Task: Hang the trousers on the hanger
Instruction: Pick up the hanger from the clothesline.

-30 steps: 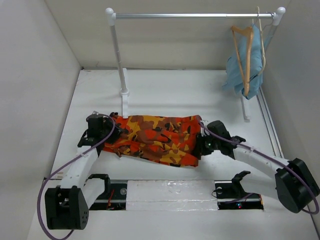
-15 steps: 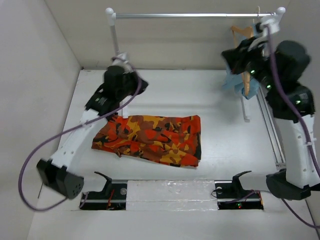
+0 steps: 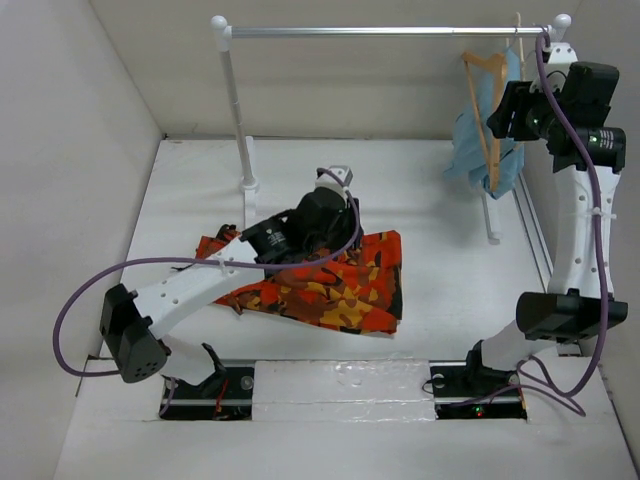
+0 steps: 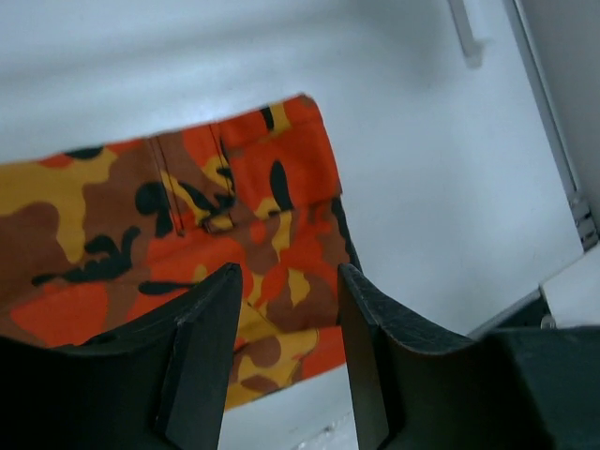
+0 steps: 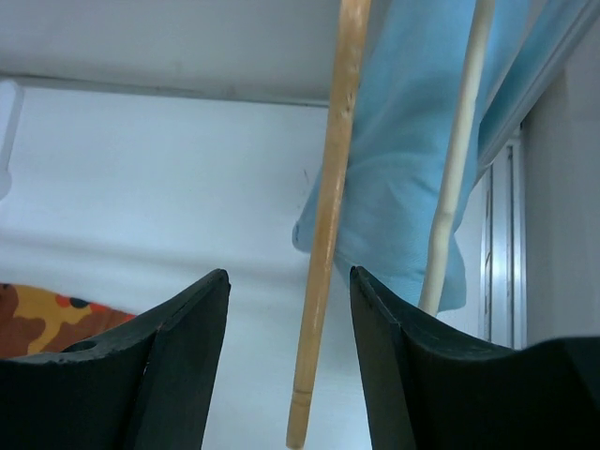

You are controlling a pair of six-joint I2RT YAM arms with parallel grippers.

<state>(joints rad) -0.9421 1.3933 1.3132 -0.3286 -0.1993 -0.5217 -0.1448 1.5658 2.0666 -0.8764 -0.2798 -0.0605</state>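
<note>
The hanger's wooden arm (image 5: 316,291) hangs below the robot's right gripper and is already lined up between its open fingers, so the gripper will go down around it and close.
The trousers (image 3: 345,290), in orange, yellow and brown camouflage, lie flat on the white table. My left gripper (image 3: 345,230) hovers over their right half. In the left wrist view it (image 4: 287,274) stands open above the cloth (image 4: 187,234), touching nothing. The hanger (image 3: 492,115), tan wood, hangs from the rack rail at the far right. My right gripper (image 3: 505,110) is raised beside it. The right wrist view shows that gripper (image 5: 289,275) open, with the hanger's wooden arm (image 5: 328,216) between the fingers and untouched. A corner of the trousers (image 5: 47,314) shows low on the left.
A white clothes rack with a metal rail (image 3: 390,32) and left post (image 3: 235,110) stands at the back. A light blue garment (image 3: 515,135) hangs on a paler hanger (image 5: 457,159) behind the tan one. A track (image 3: 535,240) runs along the right wall.
Both arms left the ends of the trousers. The left one rose and moved over the cloth. The right one rose to the hanger. Both grippers opened.
</note>
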